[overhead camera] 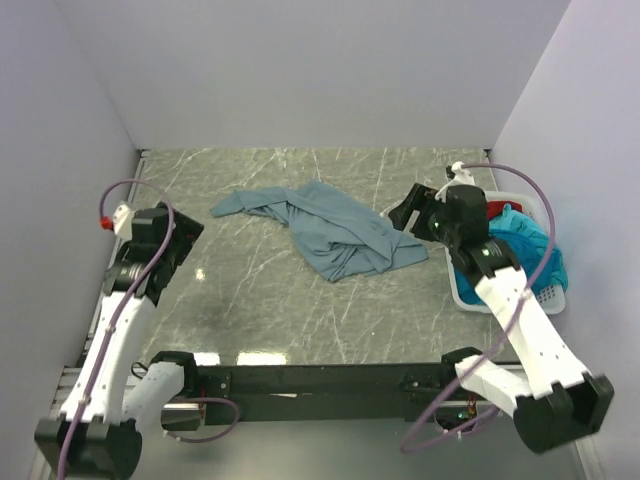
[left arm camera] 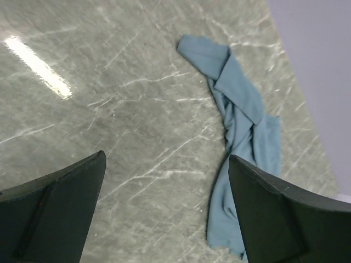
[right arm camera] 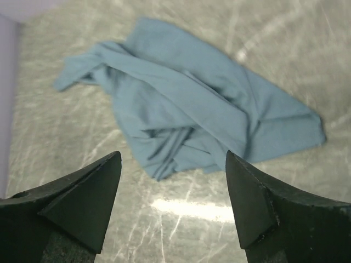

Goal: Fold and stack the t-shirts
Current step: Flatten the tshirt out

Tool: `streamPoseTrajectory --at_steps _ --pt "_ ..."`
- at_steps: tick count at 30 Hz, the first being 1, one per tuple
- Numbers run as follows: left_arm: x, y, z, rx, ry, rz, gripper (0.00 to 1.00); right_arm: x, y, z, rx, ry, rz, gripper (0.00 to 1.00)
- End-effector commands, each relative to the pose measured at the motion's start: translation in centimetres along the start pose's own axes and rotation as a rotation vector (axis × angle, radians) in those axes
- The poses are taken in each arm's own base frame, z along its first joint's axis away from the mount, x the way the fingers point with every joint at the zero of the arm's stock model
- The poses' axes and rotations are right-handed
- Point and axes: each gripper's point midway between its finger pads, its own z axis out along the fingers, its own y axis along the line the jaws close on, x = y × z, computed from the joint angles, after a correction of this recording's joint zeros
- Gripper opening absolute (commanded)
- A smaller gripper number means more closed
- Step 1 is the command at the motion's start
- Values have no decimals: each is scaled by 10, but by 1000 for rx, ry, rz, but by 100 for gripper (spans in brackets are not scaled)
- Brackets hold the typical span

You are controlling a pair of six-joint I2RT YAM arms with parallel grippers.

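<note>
My left gripper will next move outward and down onto the far edge of the shirt's trailing sleeve end (overhead camera: 226, 203) (left arm camera: 192, 47), since that sleeve end stretches from the shirt's crumpled bulk.
A grey-blue t-shirt (overhead camera: 330, 230) lies crumpled on the marble table, one sleeve end trailing to the left. My right gripper (overhead camera: 405, 212) hangs just right of the shirt's right edge. Its jaws are open and hold nothing. In the right wrist view the gripper (right arm camera: 173, 155) stands over bare table, with the shirt (right arm camera: 192, 104) just beyond the fingertips. My left gripper (overhead camera: 188, 232) is open and empty at the table's left side, apart from the shirt. In its wrist view this gripper (left arm camera: 167, 157) frames bare marble, and the shirt (left arm camera: 241, 109) runs past the right finger. A turquoise t-shirt (overhead camera: 530, 240) sits bunched in the basket.
A white lattice basket (overhead camera: 470, 295) stands at the right edge of the table, behind my right arm. Grey walls close in the table at the left, back and right. The black rail with the arm bases (overhead camera: 320, 378) runs along the near edge.
</note>
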Motion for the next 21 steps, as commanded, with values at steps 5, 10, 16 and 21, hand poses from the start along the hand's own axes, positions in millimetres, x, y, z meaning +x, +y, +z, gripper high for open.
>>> streamPoseTrajectory --at_steps 5,10,16,21 --pt "16 -58 52 142 101 31 100 19 -10 -7 15 -15 -121 83" --pt "43 -87 113 161 228 77 99 21 -27 3 106 -14 -114 83" --pt "59 -111 201 78 295 169 99 25 -20 21 64 9 -113 83" --pt "76 -127 256 58 324 207 88 29 -20 33 68 44 -121 83"
